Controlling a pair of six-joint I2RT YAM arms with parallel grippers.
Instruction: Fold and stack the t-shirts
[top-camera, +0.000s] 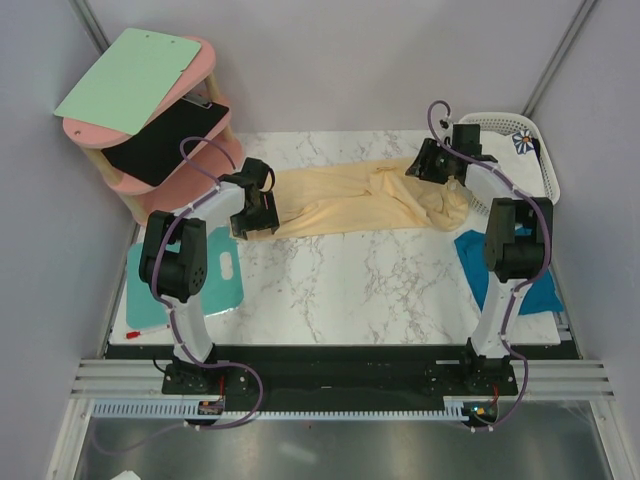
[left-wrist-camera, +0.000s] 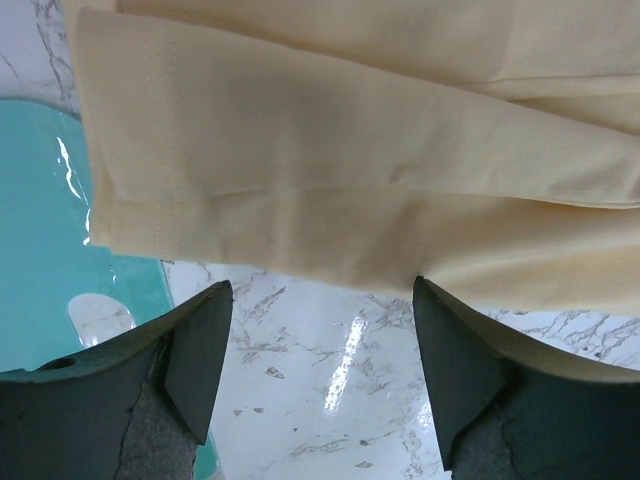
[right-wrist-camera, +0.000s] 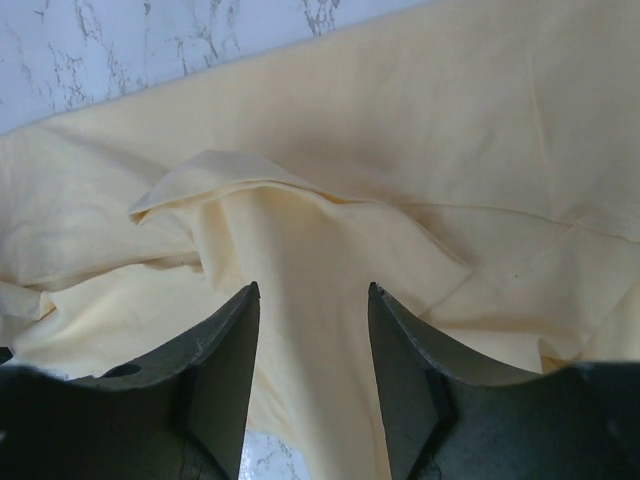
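The yellow t-shirt's near edge lies just outward of my left gripper, so next my left gripper needs to raise its open fingers slightly and outward over it to close.
The pale yellow t-shirt (top-camera: 350, 200) lies stretched left to right across the back of the table, folded lengthwise and bunched at its right end. My left gripper (top-camera: 258, 222) is open just off its left hem; in the left wrist view the hem (left-wrist-camera: 140, 215) lies beyond my open gripper (left-wrist-camera: 322, 285), over bare marble. My right gripper (top-camera: 425, 165) is open over the bunched right end; in the right wrist view a raised ridge of the yellow t-shirt (right-wrist-camera: 300, 250) runs between the parted fingers of the gripper (right-wrist-camera: 312, 290). The teal-blue t-shirt (top-camera: 475, 262) lies folded flat at the right edge. The white flower-print t-shirt (top-camera: 522, 142) sits in the basket.
A white lattice basket (top-camera: 548, 180) stands at the back right. A flat turquoise board (top-camera: 222, 290) lies at the left, also in the left wrist view (left-wrist-camera: 40, 250), with a red pen (top-camera: 145, 327) beside it. A pink shelf (top-camera: 200, 170) holding clipboards stands at the back left.
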